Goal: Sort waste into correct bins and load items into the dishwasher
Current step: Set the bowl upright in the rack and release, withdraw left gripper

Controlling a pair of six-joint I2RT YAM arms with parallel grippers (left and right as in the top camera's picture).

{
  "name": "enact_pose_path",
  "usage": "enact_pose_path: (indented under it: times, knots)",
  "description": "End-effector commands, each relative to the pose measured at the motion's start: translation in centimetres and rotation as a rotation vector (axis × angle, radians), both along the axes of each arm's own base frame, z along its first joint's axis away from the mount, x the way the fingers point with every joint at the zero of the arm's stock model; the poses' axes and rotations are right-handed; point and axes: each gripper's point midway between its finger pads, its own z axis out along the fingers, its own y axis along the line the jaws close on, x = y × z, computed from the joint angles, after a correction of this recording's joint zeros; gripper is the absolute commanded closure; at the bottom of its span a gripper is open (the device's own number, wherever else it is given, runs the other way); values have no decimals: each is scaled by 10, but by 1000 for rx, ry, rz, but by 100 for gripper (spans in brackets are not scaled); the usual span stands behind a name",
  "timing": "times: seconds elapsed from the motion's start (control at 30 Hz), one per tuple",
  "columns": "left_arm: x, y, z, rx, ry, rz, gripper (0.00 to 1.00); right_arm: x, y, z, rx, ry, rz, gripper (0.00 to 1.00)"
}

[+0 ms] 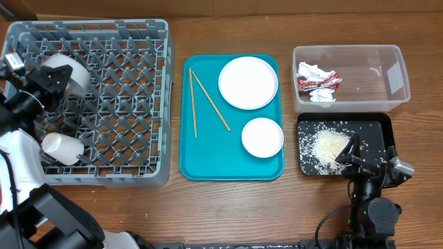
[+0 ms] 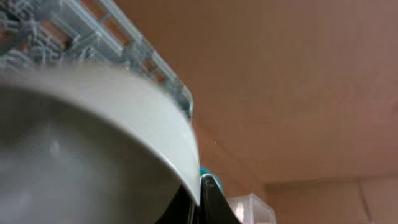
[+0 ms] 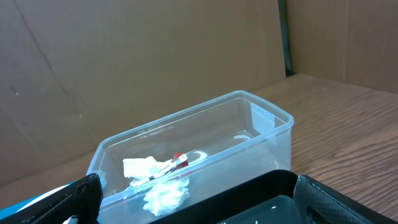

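My left gripper lowers with the bowl [image 1: 72, 72] onto the rack wires beside the white cup next and releases the bowl's rim there, since those wires are empty.
My left gripper [image 1: 50, 81] is shut on the rim of the round white bowl [image 1: 72, 72], held on edge over the grey dish rack [image 1: 124, 104]. In the left wrist view the bowl [image 2: 93, 137] fills the lower left of the frame, its rim pinched between the jaws [image 2: 199, 194]. A white cup [image 1: 62, 147] lies in the rack. Two white plates [image 1: 248, 82] [image 1: 262, 137] and two chopsticks [image 1: 210, 101] lie on the teal tray [image 1: 208, 155]. My right gripper [image 1: 356, 155] [image 3: 196, 190] is open and empty over the black tray [image 1: 379, 128] [image 3: 261, 193], which holds rice scraps [image 1: 329, 145].
The clear tub [image 1: 387, 76] [image 3: 249, 124] behind the black tray holds the red-and-silver wrapper [image 1: 320, 81] [image 3: 177, 162] and white tissue [image 1: 311, 70] [image 3: 165, 194]. The rack's wall [image 2: 93, 37] shows behind the bowl. Brown cardboard walls stand behind the table.
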Motion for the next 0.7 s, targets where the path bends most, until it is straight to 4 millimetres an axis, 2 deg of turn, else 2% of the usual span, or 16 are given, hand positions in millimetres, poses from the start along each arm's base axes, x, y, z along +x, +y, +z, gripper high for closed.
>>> enact_pose_path:
  times: [0.0,0.17,0.33,0.37,0.43,0.57,0.67]
  knots:
    - [4,9,-8,-83,-19,72,96,-1,-2,-1,0,-8,-9,0]
    - [7,28,-36,-15,19,171,96,-1,-2,-1,0,-8,-9,0]
    - [21,23,-74,-51,1,68,96,-1,-2,-1,0,-8,-9,0]
    - [21,22,-76,-56,1,60,96,-1,-2,-1,0,-8,-9,0]
    - [21,22,-77,-41,-7,50,96,-1,-2,-1,0,-8,-9,0]
    - [19,14,-64,-38,-56,-7,96,-1,-2,-1,0,-8,-9,0]
    - [15,16,-58,-46,-50,3,94,-1,-2,-1,0,-8,-9,0]
